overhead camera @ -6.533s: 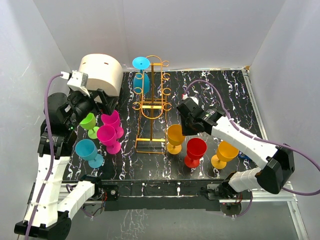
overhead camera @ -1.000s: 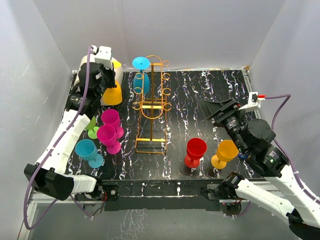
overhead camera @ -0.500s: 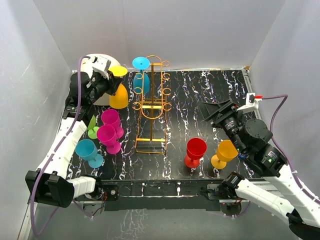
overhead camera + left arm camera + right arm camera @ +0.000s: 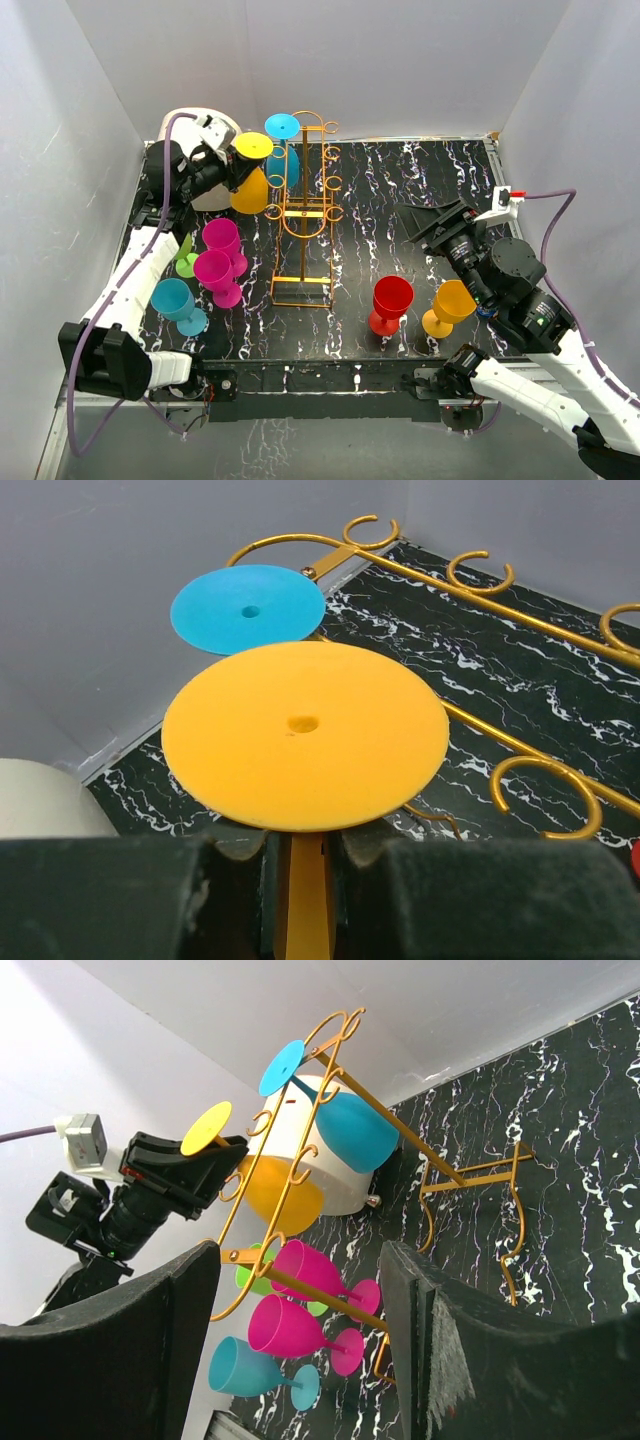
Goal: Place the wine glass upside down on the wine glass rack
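The rack's hook beside the blue glass (image 4: 283, 160) is empty, so next I will move my left gripper toward the right in the top view, then down to that hook and release.
An orange-yellow wine glass (image 4: 250, 188) hangs upside down in the air, its round foot (image 4: 305, 735) uppermost. My left gripper (image 4: 230, 168) is shut on its stem (image 4: 305, 900), just left of the golden wire wine glass rack (image 4: 303, 205). A blue glass (image 4: 283, 160) hangs upside down on the rack, and its foot (image 4: 248, 608) lies just beyond the yellow one. The rack's curled hooks (image 4: 532, 780) show to the right. My right gripper (image 4: 432, 222) stands open and holds nothing, well right of the rack. From the right wrist view I see the rack (image 4: 300, 1150) and the held glass (image 4: 285, 1195).
Two pink glasses (image 4: 222, 240) (image 4: 215, 272), a teal one (image 4: 178, 303) and a green one (image 4: 180, 252) stand left of the rack. A red glass (image 4: 390, 300) and an orange glass (image 4: 452, 305) stand front right. A cream cylindrical container (image 4: 192, 125) sits behind my left gripper.
My left gripper has carried the upside-down yellow glass rightward from the cream container to the rack's left side. The right arm has moved up and opened its gripper.
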Motion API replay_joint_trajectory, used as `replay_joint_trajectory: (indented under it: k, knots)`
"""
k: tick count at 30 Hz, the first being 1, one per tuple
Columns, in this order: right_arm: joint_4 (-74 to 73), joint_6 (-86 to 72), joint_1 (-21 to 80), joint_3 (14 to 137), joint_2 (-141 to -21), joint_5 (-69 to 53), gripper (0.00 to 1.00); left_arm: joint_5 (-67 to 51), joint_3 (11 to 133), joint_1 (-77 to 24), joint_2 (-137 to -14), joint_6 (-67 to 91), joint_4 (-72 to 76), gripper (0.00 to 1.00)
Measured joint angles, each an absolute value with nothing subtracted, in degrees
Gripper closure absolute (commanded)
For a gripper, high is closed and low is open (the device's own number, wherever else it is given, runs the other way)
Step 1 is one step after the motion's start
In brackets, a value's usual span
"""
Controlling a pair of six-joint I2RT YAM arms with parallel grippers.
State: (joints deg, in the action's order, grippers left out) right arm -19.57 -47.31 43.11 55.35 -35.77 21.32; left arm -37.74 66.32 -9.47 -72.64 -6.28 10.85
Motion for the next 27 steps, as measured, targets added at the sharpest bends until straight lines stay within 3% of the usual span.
replay_joint_trajectory:
  k: [27]
  knots:
    - [-19.62, -48.21, 43.11, 55.31, -35.48, 21.30, 0.36, -44.64, 65.60, -9.47, -78.98, -6.26, 20.99, 1.00]
